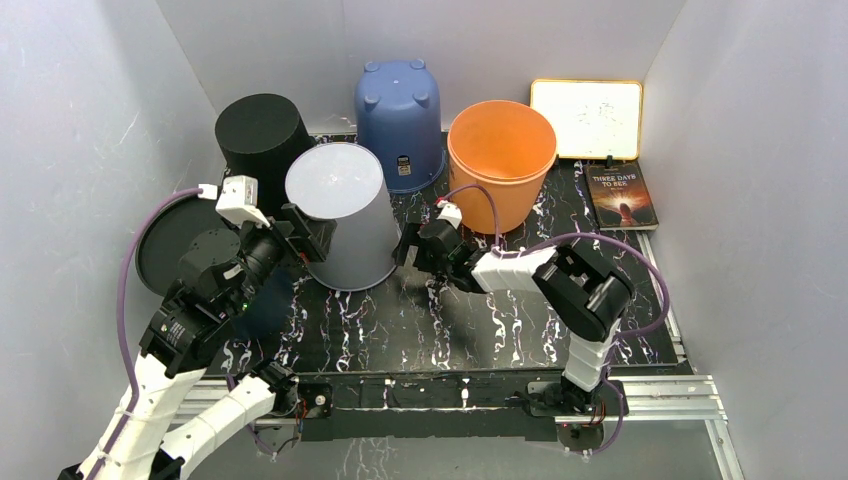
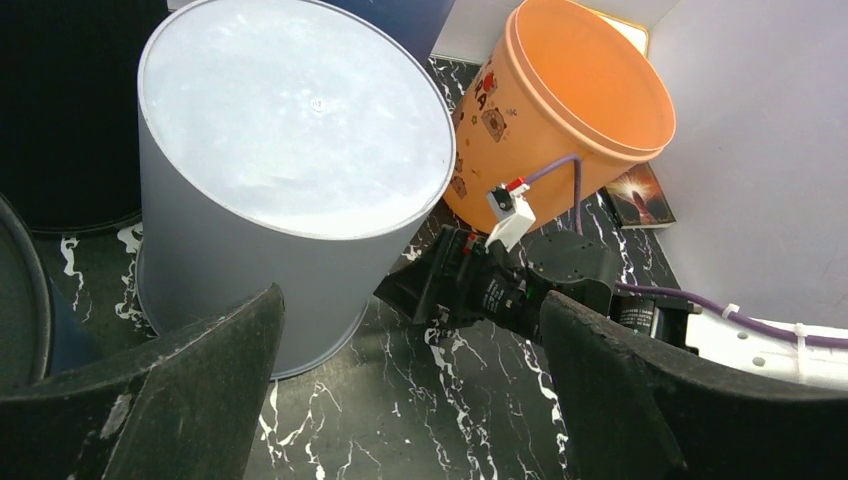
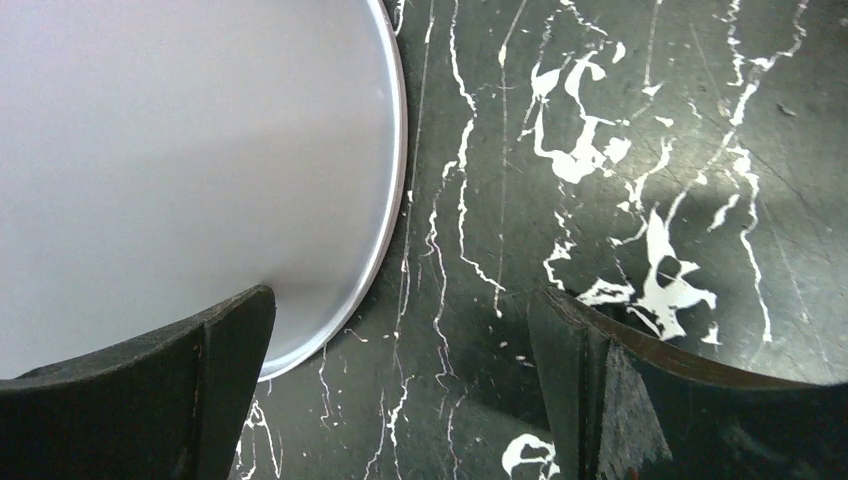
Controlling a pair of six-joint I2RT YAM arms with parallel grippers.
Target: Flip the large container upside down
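Observation:
My right gripper will next raise its fingers outward onto the side of the orange bucket's rim by the blue bucket, because the rim of the still-upright orange bucket is above and outward of that gripper.
A large grey container (image 1: pixel 340 212) stands upside down on the black marbled table (image 1: pixel 480 330), flat bottom up and rim on the surface. It also shows in the left wrist view (image 2: pixel 290 130) and the right wrist view (image 3: pixel 180 150). My left gripper (image 1: pixel 304 234) is open and empty beside its left wall; in its wrist view (image 2: pixel 410 305) the jaws stand wide apart over the container's lower edge. My right gripper (image 1: pixel 408 246) is open and empty beside its right wall, low near the rim (image 3: pixel 400 300). Neither gripper holds the container.
An orange bucket (image 1: pixel 502 160) stands upright at the back right. A blue bucket (image 1: pixel 400 108) and a black bucket (image 1: pixel 260 130) stand upside down behind. A black round lid (image 1: pixel 168 240) lies at the left. A whiteboard (image 1: pixel 586 118) and a book (image 1: pixel 622 196) are at the far right.

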